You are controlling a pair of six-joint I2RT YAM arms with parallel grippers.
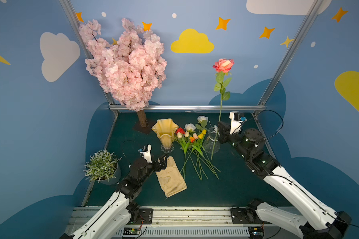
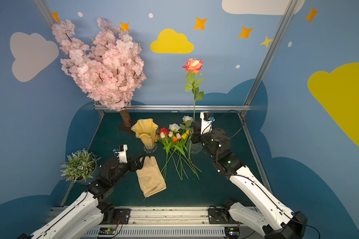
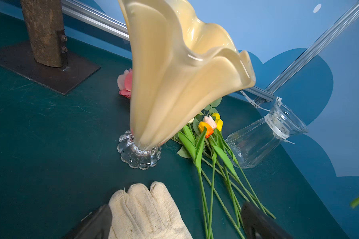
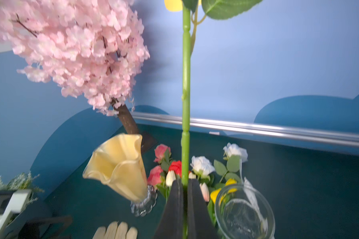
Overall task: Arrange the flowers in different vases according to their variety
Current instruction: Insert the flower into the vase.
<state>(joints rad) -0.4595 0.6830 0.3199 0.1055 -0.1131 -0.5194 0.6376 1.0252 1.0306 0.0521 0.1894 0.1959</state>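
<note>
My right gripper holds the pink rose stem, and its lower end is still outside the clear vase. Next it should go up, move outward over the clear vase's opening (image 1: 214, 133) (image 4: 245, 212), go down and let go of the stem.
My right gripper (image 1: 220, 132) (image 4: 184, 183) is shut on the green stem (image 4: 186, 82) of a pink rose (image 1: 223, 65) (image 2: 193, 65). It holds the rose upright, and the stem's lower end hangs beside the clear glass vase (image 1: 211, 142) (image 4: 245, 211), outside it. The amber vase (image 1: 164, 130) (image 3: 174, 82) with the ruffled rim stands empty to the left. Between the two vases lie tulips and roses (image 1: 193, 140) (image 3: 209, 124) in a pile on the mat. My left gripper (image 1: 162, 162) (image 3: 176, 209) is open over the fingertips of a cream glove (image 1: 170, 180), holding nothing.
A pink blossom tree (image 1: 124, 62) on a metal base stands at the back left. At the left edge sits a small potted plant (image 1: 102, 165). An aluminium rail (image 1: 187, 107) borders the back of the green mat.
</note>
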